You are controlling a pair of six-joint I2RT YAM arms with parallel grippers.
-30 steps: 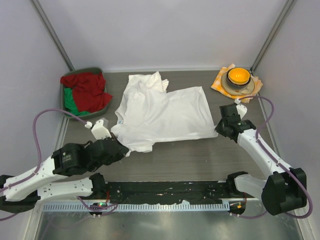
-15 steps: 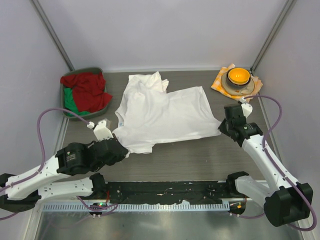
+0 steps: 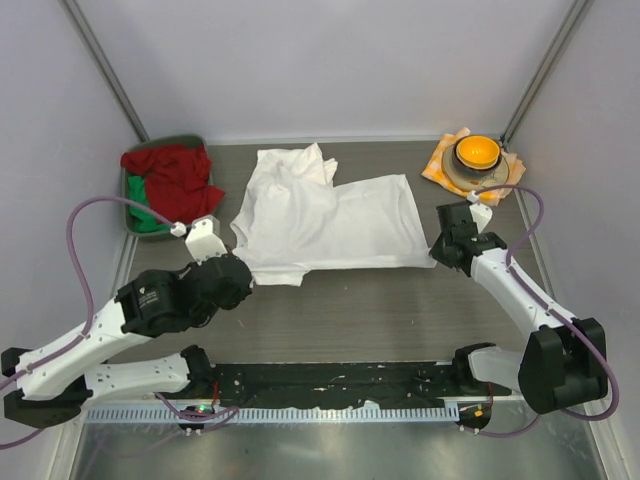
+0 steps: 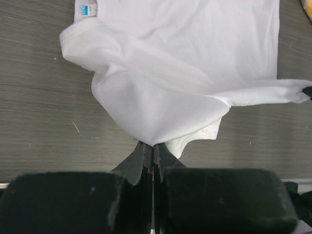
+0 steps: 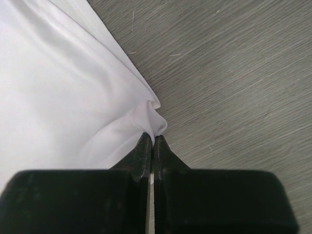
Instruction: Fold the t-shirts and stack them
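Note:
The right gripper carries the shirt's pinched corner outward onto the flat cloth by the shirt's side edge and releases it next, because that corner sits at the shirt's near end.
One white t-shirt (image 3: 320,220) lies spread across the middle of the table, its front edge held up by both grippers. My left gripper (image 3: 243,277) is shut on the shirt's near-left edge; in the left wrist view the cloth (image 4: 165,83) rises in a peak out of the closed tips (image 4: 153,145). My right gripper (image 3: 433,252) is shut on the near-right corner, where a small bunch of cloth (image 5: 78,97) sits pinched at the tips (image 5: 152,137). The fold edge runs nearly straight between the two grippers.
A grey bin (image 3: 134,217) with red and green cloth (image 3: 172,183) stands at the back left. An orange bowl (image 3: 476,153) on an orange-and-white checked cloth (image 3: 435,165) sits at the back right, just beyond the right arm. Bare wood-grain table (image 3: 380,310) lies in front of the shirt.
Both grippers have carried the shirt's front edge away from the arms, toward the back. The front part is still held up, with a straighter near edge.

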